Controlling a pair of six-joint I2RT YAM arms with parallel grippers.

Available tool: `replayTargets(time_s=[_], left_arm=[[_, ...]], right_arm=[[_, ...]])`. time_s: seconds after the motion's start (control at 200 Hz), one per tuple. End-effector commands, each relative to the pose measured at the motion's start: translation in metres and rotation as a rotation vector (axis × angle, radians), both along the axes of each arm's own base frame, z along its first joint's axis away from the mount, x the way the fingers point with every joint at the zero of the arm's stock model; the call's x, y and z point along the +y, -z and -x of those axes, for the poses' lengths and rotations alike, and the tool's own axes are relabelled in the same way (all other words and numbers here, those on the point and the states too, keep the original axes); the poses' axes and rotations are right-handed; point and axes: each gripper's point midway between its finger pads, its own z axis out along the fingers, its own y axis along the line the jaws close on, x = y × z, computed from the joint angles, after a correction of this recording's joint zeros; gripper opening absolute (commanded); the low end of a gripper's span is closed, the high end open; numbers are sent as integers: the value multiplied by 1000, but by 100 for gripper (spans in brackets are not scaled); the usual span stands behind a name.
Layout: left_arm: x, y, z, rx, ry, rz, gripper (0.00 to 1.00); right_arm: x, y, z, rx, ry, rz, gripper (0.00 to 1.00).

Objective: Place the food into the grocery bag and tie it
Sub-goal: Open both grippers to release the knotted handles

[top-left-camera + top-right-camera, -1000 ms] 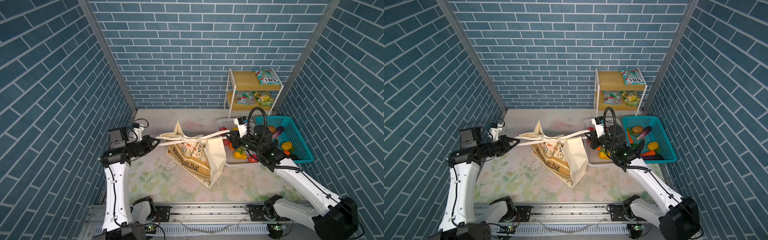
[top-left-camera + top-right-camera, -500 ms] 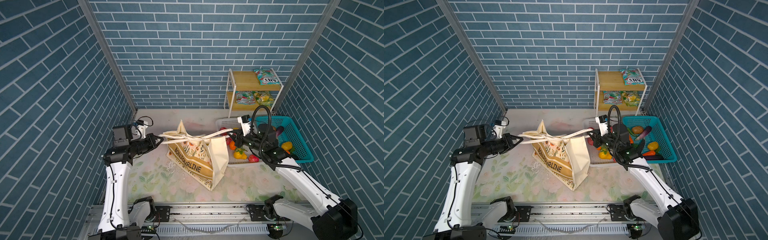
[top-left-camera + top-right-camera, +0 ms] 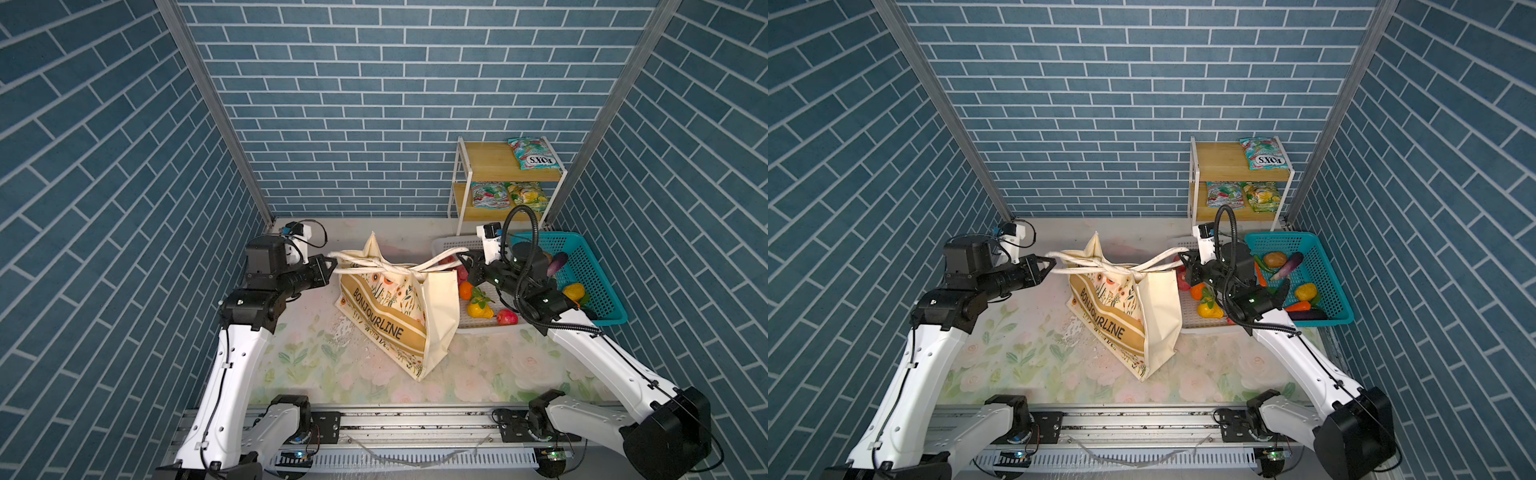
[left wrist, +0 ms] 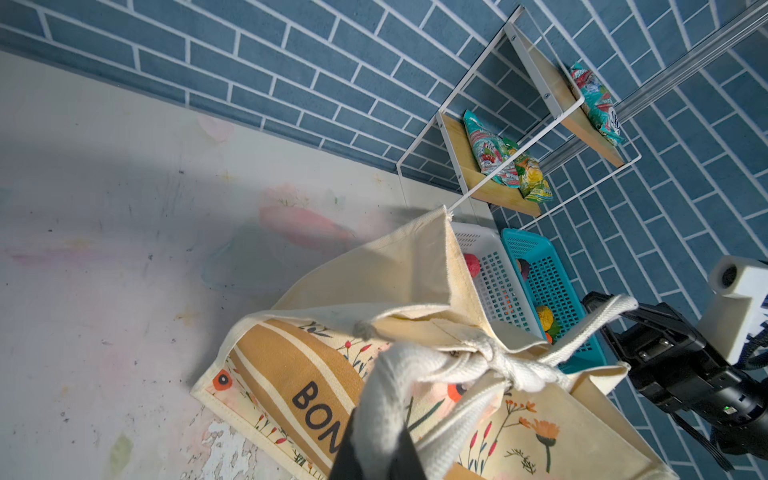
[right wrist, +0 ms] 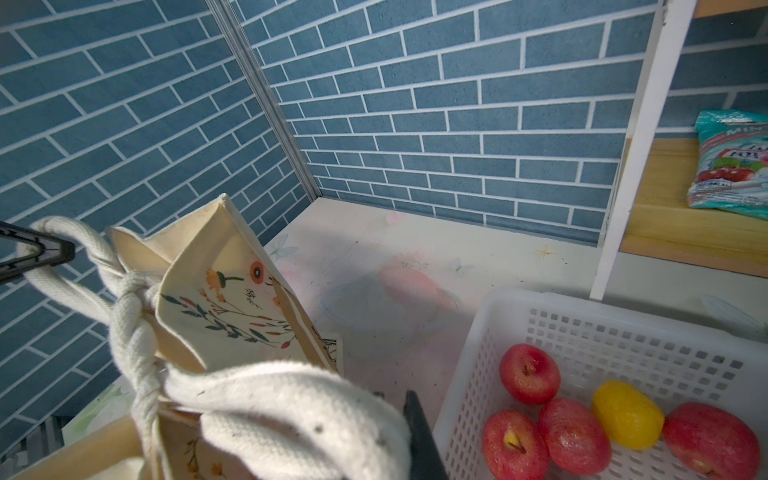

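The white rope handles are already tied, so my right gripper should move a little toward the knot over the bag's opening (image 3: 417,270) (image 5: 133,324) and let go of the opposite handle loop.
The cream grocery bag (image 3: 386,316) (image 3: 1121,316) stands mid-table, its white rope handles tied in a knot (image 3: 376,262) (image 4: 498,361) (image 5: 133,307) over its mouth. My left gripper (image 3: 331,266) (image 3: 1050,262) (image 4: 376,453) is shut on the handle loop (image 4: 390,386) at the bag's left. My right gripper (image 3: 461,259) (image 3: 1183,255) (image 5: 399,436) is shut on the opposite loop (image 5: 291,407). Both loops are stretched outward. Red apples (image 5: 530,374), a yellow piece (image 5: 627,413) and an orange (image 3: 466,290) lie in the white basket. The bag's inside is hidden.
The white basket (image 3: 446,245) sits just right of the bag, under my right arm. A teal basket (image 3: 598,282) of vegetables is further right. A wooden shelf (image 3: 486,162) at the back right carries snack packets (image 3: 532,153). Brick walls close in three sides.
My left gripper has shifted inward and back toward the bag with its loop. The bag stands a little more upright. Both grippers keep their hold.
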Motion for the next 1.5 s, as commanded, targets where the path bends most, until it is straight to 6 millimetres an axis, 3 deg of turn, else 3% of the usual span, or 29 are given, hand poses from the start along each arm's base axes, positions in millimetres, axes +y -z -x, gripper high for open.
replayTargets(time_s=[0.0, 0.115, 0.295, 0.51, 0.865, 0.975, 1.065, 1.296, 1.496], left_arm=[[10, -36, -14, -136, -68, -24, 0], [12, -40, -13, -151, -82, -31, 0], [16, -29, -7, -118, -86, -68, 2], [6, -19, -1, -91, -25, -57, 12], [8, -24, 19, -106, -19, -73, 49], [11, -26, 24, -108, -30, -88, 60], [18, -27, 29, -111, -59, -117, 68], [45, -27, 43, -116, -180, -221, 92], [67, -30, 52, -132, -290, -283, 98]], right_arm=[[-6, -38, -20, -144, 82, 12, 0], [5, -46, -21, -158, 47, 4, 0], [12, -44, -15, -173, 16, 15, 0], [10, -41, -3, -195, -3, 48, 20], [11, -34, 20, -233, -84, 134, 48], [6, -33, 25, -252, -82, 158, 64], [0, -34, 28, -266, -70, 180, 72], [-13, -33, 38, -283, -46, 224, 78], [-18, -31, 50, -280, -61, 237, 81]])
